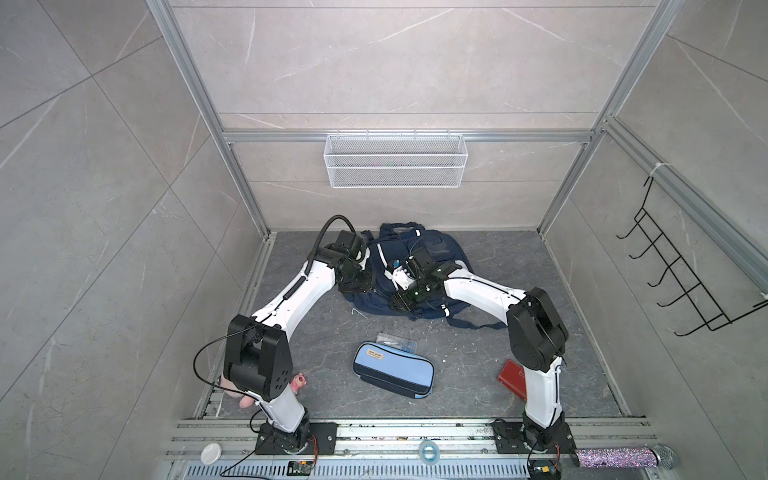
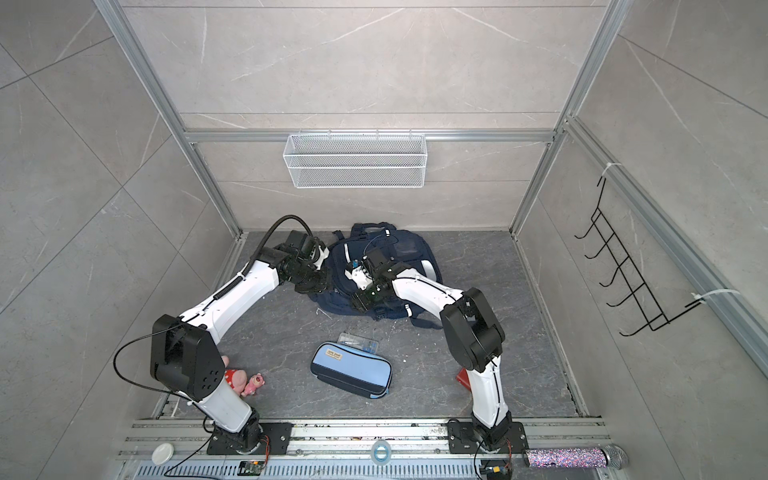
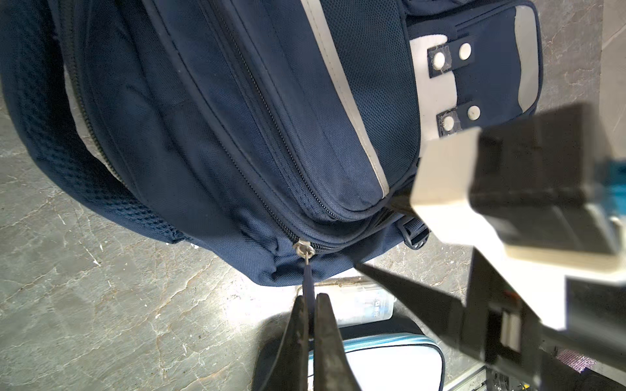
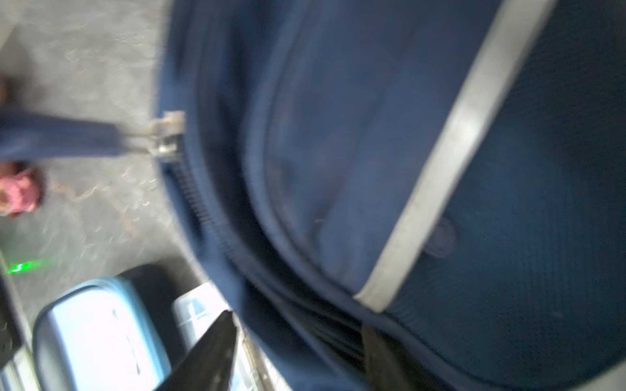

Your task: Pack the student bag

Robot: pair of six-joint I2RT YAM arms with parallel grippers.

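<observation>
My left gripper has the dark blue zip pull (image 3: 307, 277) between its fingers, taut from its slider, so it will next pull it away from the bag's corner until the zip pull slips out of the closed fingers.
The navy student bag (image 1: 440, 245) (image 2: 409, 249) lies flat at the back of the floor, all its zips shut. My left gripper (image 3: 310, 301) (image 1: 351, 289) is at the bag's lower left corner, shut on the dark blue zip pull (image 3: 307, 277) that hangs from the metal slider (image 3: 302, 248). The pull is stretched taut (image 4: 61, 138). My right gripper (image 4: 298, 325) (image 1: 401, 303) reaches over the bag's lower edge. Its jaws stand apart with the bag's bottom seam between them. The right wrist view is blurred, so any contact with the fabric cannot be told.
A light-blue pencil case (image 1: 392, 370) and a clear plastic box (image 1: 397, 338) lie in front of the bag. A red notebook (image 1: 512, 376) sits by the right arm's base, a pink plush toy (image 2: 245, 380) by the left. A wire basket (image 1: 395, 160) hangs on the back wall.
</observation>
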